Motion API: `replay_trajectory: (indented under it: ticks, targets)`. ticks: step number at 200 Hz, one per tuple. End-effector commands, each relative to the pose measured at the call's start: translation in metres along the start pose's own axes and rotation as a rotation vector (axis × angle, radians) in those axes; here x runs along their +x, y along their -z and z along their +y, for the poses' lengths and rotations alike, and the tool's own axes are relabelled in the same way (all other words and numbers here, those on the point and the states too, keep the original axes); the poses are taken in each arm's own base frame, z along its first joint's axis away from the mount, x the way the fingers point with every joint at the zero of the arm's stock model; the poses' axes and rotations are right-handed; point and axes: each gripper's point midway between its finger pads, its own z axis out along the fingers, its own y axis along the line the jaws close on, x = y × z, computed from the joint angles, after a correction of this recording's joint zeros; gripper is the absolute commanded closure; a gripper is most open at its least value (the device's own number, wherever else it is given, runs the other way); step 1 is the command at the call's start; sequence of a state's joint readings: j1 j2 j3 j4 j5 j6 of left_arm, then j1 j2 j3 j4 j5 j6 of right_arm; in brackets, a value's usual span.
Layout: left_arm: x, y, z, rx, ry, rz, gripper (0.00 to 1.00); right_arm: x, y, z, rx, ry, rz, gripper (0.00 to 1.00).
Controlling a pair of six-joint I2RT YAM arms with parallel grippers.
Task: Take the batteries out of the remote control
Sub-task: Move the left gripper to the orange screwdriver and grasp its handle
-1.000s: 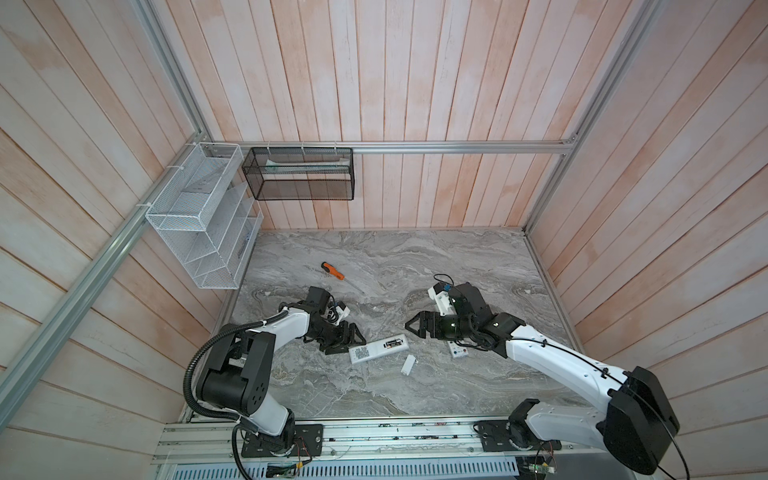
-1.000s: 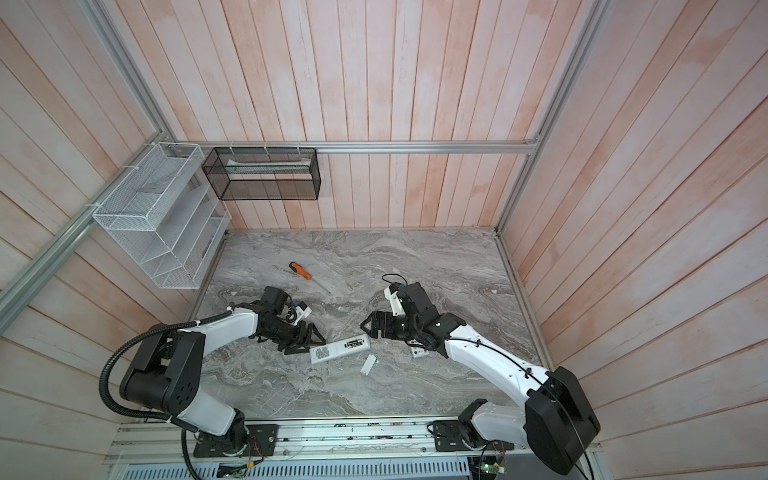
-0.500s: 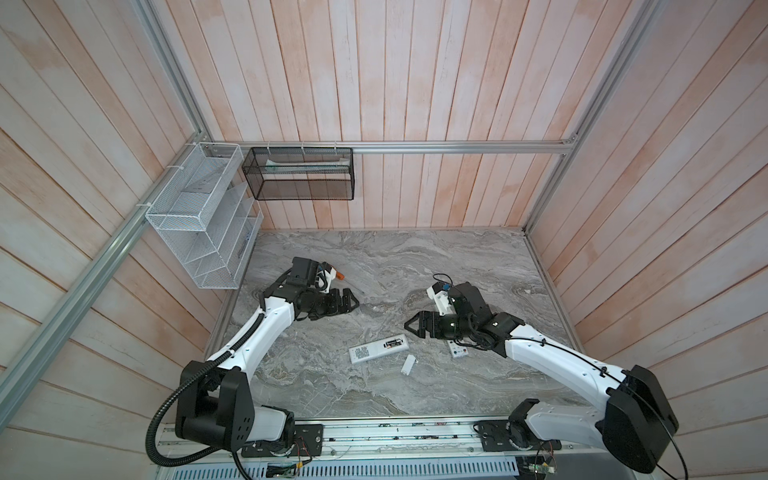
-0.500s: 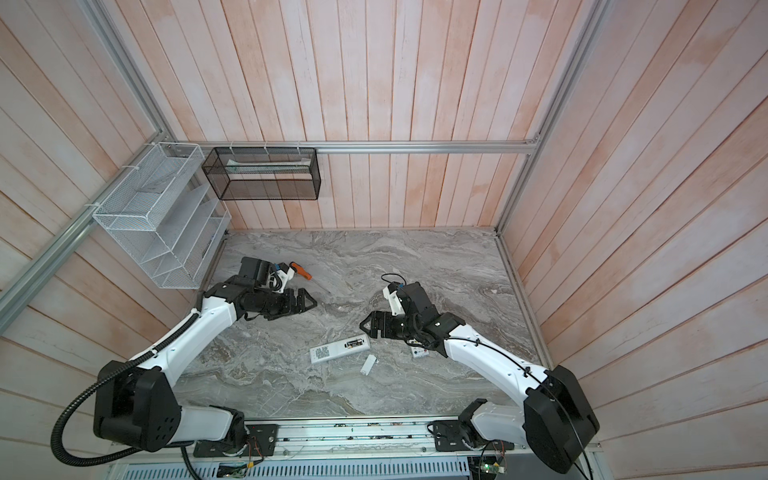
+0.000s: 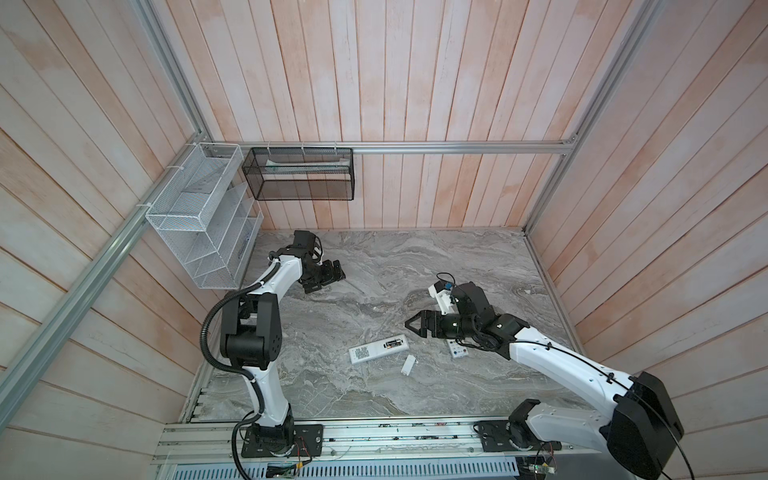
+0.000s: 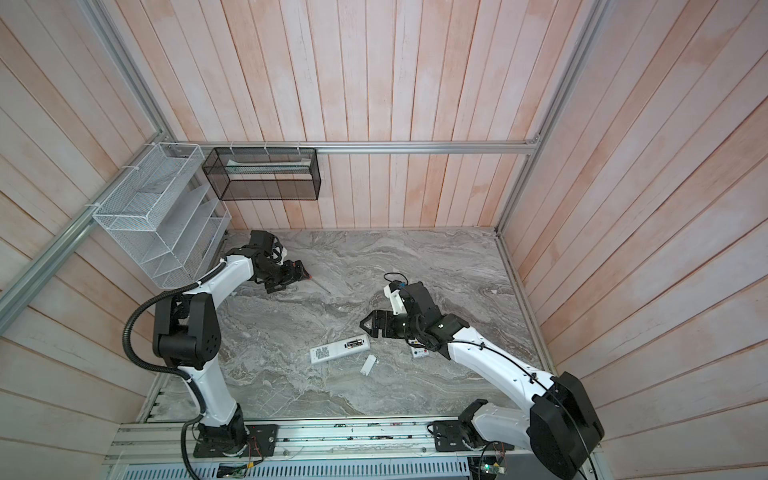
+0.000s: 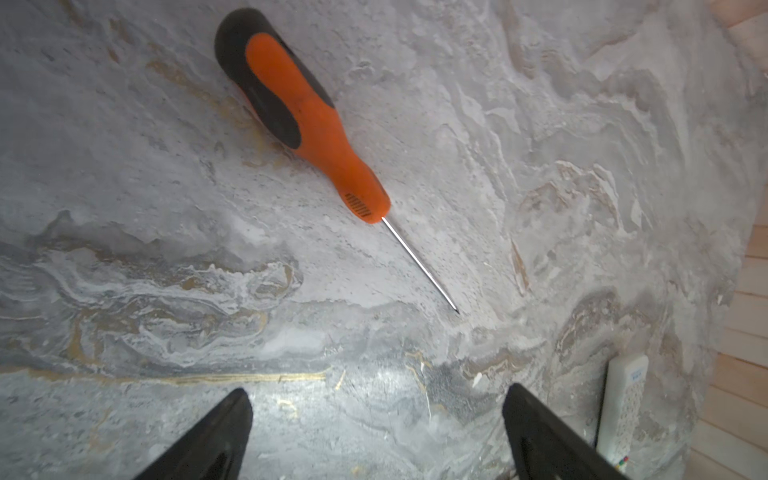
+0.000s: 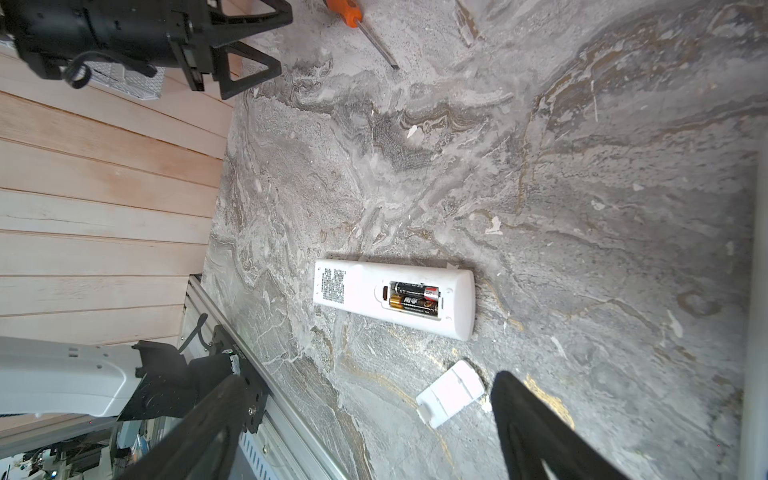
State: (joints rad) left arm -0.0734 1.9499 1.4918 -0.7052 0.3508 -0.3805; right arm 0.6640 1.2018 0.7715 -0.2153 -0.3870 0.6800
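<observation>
I need to move my left gripper outward and down to the screwdriver's black top (image 7: 239,40), which is below and outward of it. I need to turn it because the screwdriver's handle is at an angle.
The white remote control (image 5: 368,352) (image 6: 330,352) (image 8: 357,291) lies face down near the table's front middle, its compartment uncovered. Two black-and-gold batteries (image 5: 395,343) (image 6: 356,343) (image 8: 414,296) sit side by side in it. My right gripper (image 5: 411,327) (image 6: 365,326) (image 8: 370,380) hovers open just right of the remote, with nothing between its fingers. My left gripper (image 5: 330,277) (image 6: 297,276) (image 7: 376,395) is open and empty at the back left, over the orange-and-black screwdriver (image 7: 303,112) (image 8: 349,12).
A small white cover (image 5: 408,365) (image 8: 451,392) lies in front of the remote. Another white remote (image 5: 457,349) (image 7: 623,411) lies partly under my right arm. A white wire rack (image 5: 203,220) and a black mesh basket (image 5: 299,174) hang on the walls at back left.
My left arm has left the remote and swung to the back left, above the screwdriver, its jaws a little wider. The right arm, remote and cover have not moved.
</observation>
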Motion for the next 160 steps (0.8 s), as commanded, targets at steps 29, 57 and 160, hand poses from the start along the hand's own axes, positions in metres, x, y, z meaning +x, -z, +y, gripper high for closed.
replay_trajectory:
  ticks: [29, 57, 160]
  targets:
    - [-0.047, -0.018, 0.018, 0.031, 0.330, -0.091, 0.04, 0.001, -0.013, -0.011, 0.015, 0.014, 0.012, 0.08]
    - [-0.070, -0.027, 0.021, 0.007, 0.410, -0.112, 0.05, 0.000, -0.021, -0.012, 0.010, 0.030, 0.027, 0.08]
    - [-0.095, -0.064, 0.041, -0.119, 0.520, -0.052, 0.20, 0.004, -0.034, -0.019, -0.026, 0.028, 0.034, 0.08]
